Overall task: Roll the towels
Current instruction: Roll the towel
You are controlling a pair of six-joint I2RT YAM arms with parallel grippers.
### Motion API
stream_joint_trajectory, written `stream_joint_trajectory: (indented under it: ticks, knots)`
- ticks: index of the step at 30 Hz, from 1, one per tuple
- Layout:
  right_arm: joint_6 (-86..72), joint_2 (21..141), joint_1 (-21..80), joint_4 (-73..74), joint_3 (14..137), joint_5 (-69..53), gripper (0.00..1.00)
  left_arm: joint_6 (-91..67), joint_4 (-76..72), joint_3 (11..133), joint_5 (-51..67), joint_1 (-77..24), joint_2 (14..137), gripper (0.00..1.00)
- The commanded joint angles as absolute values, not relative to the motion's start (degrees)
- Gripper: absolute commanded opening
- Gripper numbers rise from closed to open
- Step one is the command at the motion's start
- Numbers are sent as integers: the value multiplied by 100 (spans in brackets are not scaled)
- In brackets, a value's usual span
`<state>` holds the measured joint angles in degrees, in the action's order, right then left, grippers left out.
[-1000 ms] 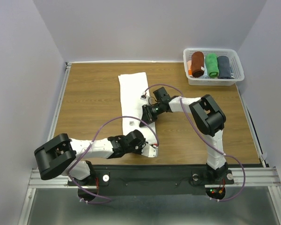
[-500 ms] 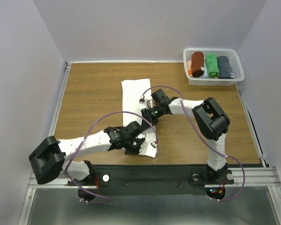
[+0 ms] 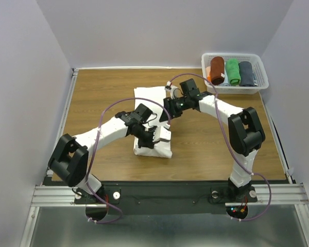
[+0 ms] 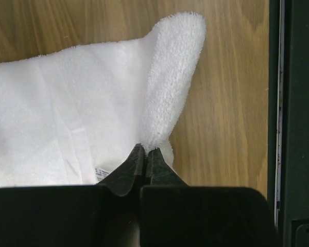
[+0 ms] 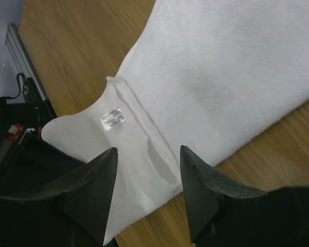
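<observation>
My left gripper carries the raised fold outward onto the towel's flat, still unrolled part (image 3: pixel 155 119) (image 4: pixel 90 116) next and releases it there, since that part lies outward of my gripper.
The white towel (image 3: pixel 147 100) lies lengthwise at the middle of the table, its near part doubled over. My left gripper (image 3: pixel 149 140) is shut on a raised fold of it; in the left wrist view the fingertips pinch the towel (image 4: pixel 67 113) at its edge (image 4: pixel 147 149). My right gripper (image 3: pixel 169 112) is open just above the towel's right edge; the right wrist view shows the towel (image 5: pixel 221 67) and its label (image 5: pixel 111 118) between the spread fingers (image 5: pixel 147 159). The dark blue-grey towel (image 3: pixel 246 73) lies rolled in the basket.
A white plastic basket (image 3: pixel 234 88) at the far right corner also holds a rust-brown roll (image 3: pixel 216 69) and a green roll (image 3: pixel 232 71). Grey walls close in the table on three sides. A black rail (image 4: pixel 298 103) runs along the near edge.
My left gripper has moved from the front edge towards the table's middle, drawing the towel's near end with it, so the towel is shorter. My right gripper has moved farther back and right.
</observation>
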<state>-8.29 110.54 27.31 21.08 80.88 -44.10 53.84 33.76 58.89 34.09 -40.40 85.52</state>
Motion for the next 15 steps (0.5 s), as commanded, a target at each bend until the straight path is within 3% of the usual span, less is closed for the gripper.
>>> stream_joint_trajectory:
  ticks: [1,15]
  knots:
    - [-677,10635,2339,2338,8227,-4447,57,5704,3937,6371,3981,-3684,8850,1]
    - [-527,10160,2057,2672,7717,-5387,57,5959,4192,7821,4508,-2523,10616,4]
